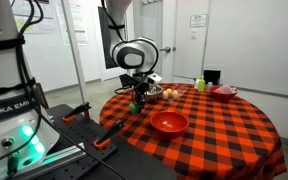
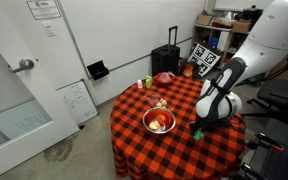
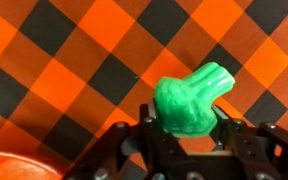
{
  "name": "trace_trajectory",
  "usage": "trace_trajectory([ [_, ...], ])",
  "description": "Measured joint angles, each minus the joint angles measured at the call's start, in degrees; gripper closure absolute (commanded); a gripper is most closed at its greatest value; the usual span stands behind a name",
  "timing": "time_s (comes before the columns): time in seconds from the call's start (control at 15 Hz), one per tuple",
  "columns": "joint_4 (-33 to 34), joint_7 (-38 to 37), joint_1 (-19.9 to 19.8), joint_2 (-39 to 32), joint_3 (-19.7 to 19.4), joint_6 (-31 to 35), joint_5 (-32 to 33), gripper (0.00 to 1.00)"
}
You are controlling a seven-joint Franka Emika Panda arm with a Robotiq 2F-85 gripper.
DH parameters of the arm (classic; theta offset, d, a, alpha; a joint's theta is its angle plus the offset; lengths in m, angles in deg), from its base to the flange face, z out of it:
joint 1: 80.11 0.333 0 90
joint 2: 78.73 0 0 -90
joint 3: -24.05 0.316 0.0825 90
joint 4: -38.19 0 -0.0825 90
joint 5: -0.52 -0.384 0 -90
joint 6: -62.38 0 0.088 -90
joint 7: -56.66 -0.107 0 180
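Note:
The gripper lowers a little onto the bare checkered cloth [image 1: 136, 114] beside the red bowl next and releases the green broccoli, since that patch lies open directly beneath it.
In the wrist view a green toy broccoli [image 3: 189, 100] fills the middle, and my gripper [image 3: 187, 128] is shut on its lower part, one finger [image 3: 147, 125] on each side. The checkered cloth shows under it. In both exterior views the gripper [image 1: 137, 100] [image 2: 198, 126] hangs low over the round table's edge nearest the robot, with the green piece [image 1: 136, 105] [image 2: 196, 131] showing at its tips. A red bowl [image 1: 169, 122] [image 2: 159, 121] stands close by on the cloth; it is empty.
The round table [image 1: 234, 135] [image 2: 134, 140] wears a red-and-black checkered cloth. A metal bowl of food [image 1: 170, 94] [image 2: 160, 103], a small green bottle [image 1: 199, 85] [image 2: 149, 82] and a second red bowl [image 1: 224, 92] [image 2: 164, 77] stand farther off. Tools [image 1: 109, 135] lie on the robot's base.

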Motion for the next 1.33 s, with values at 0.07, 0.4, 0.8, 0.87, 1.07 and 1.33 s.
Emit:
trace_trajectory([
  [0.07, 1.04, -0.62, 0.13, -1.44, -0.02, 0.50, 0.00, 0.79],
  [0.4, 4.93, -3.31, 0.53, -5.70, -0.33, 0.86, 0.01, 0.21],
  [0.8, 5.82, -4.91, 0.51, -6.40, -0.86, 0.86, 0.01, 0.00],
  [0.87, 5.76, -4.94, 0.49, -6.29, -0.97, 0.87, 0.01, 0.00],
  [1.07, 4.87, -4.96, 0.31, -4.99, -1.03, 0.86, 0.01, 0.00],
  [1.33, 0.53, -4.96, -0.46, 0.42, -0.05, 0.85, 0.01, 0.00],
])
